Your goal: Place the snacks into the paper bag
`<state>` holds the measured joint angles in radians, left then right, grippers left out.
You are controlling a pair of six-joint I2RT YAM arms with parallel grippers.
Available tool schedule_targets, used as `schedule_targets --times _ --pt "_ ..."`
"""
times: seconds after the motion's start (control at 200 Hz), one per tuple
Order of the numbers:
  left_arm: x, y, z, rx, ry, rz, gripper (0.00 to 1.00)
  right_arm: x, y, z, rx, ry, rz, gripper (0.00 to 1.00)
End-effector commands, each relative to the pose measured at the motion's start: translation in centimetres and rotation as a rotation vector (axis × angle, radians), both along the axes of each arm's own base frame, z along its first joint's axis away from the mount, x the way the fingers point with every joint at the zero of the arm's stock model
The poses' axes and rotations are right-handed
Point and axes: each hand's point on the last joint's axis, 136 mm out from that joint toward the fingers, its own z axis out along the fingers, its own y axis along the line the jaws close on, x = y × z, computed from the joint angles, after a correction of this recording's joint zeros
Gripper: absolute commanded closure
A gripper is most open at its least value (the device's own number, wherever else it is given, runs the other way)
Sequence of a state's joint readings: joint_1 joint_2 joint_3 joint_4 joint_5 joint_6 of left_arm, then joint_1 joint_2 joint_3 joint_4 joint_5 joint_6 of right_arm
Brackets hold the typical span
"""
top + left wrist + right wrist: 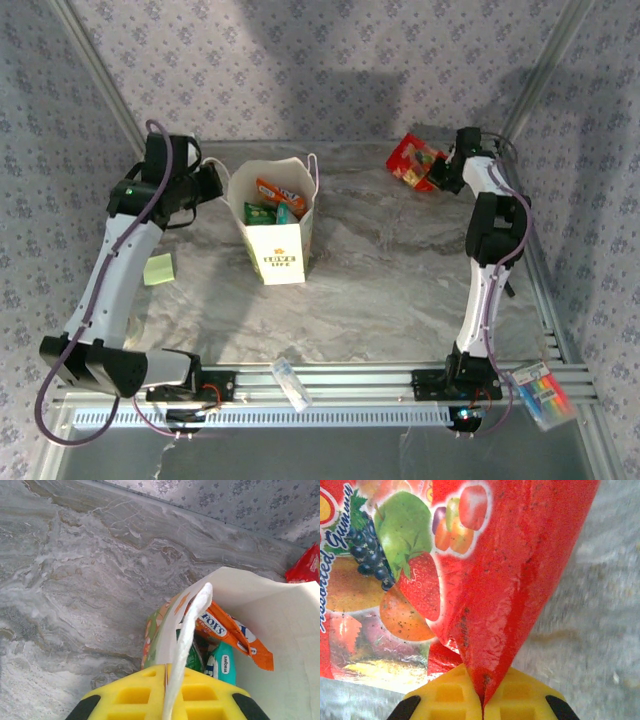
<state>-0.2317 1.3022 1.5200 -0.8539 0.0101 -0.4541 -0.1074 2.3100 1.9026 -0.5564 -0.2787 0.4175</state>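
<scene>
The robot's right gripper should move back toward its own base before it releases the red packet.
The paper bag (pixel 272 245) stands open left of the table's middle, with "LOVE LIFE" on its front. My left gripper (pixel 213 186) is shut on its left white cord handle (pixel 192 625). In the left wrist view the left gripper (pixel 167 669) pinches that handle, and inside the paper bag (pixel 285 630) lie an orange packet (pixel 227 627), a teal packet (pixel 225 662) and a green one (pixel 194 655). At the back right, my right gripper (pixel 442 176) is shut on a red snack packet (pixel 414 160). The right gripper (pixel 482 697) pinches a corner of the red packet (pixel 515 555).
A yellow-green pad (pixel 158 268) lies left of the bag. A clear plastic tube (pixel 291 384) rests on the front rails and a pack of coloured markers (pixel 546 393) sits at the front right. Patterned walls and metal posts close in the table.
</scene>
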Motion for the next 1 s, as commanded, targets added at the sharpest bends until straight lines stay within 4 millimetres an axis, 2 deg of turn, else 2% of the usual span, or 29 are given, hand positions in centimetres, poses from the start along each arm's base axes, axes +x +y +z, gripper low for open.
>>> schedule_targets --times 0.0,0.21,0.31,0.47,0.595,0.71,0.884,0.999 --pt "-0.8 0.2 0.6 -0.001 -0.023 0.003 0.91 -2.8 2.2 0.5 0.026 0.028 0.094 1.0" --pt "-1.1 0.2 0.9 -0.008 -0.03 0.001 0.91 -7.6 4.1 -0.6 0.019 0.076 0.192 1.0" --pt "-1.1 0.1 0.9 -0.016 -0.032 0.001 0.91 -9.9 5.1 -0.4 0.014 0.093 0.245 1.0" --pt "-1.5 -0.2 1.4 -0.035 -0.045 -0.009 0.91 -13.4 6.2 0.8 0.006 0.098 0.308 1.0" --pt "-1.6 -0.1 1.5 -0.031 -0.049 -0.004 0.91 -15.0 6.9 1.9 -0.003 0.087 0.32 1.0" --pt "-1.7 -0.1 1.4 -0.03 -0.043 -0.007 0.91 -16.4 8.4 2.7 -0.015 0.072 0.362 1.0" --pt "-1.5 -0.2 1.5 -0.028 -0.049 -0.014 0.91 -19.9 11.1 3.9 -0.068 0.108 0.476 1.0" --pt "-1.4 -0.4 1.5 -0.034 -0.046 -0.021 0.91 -21.5 11.0 3.7 -0.12 0.146 0.486 1.0"
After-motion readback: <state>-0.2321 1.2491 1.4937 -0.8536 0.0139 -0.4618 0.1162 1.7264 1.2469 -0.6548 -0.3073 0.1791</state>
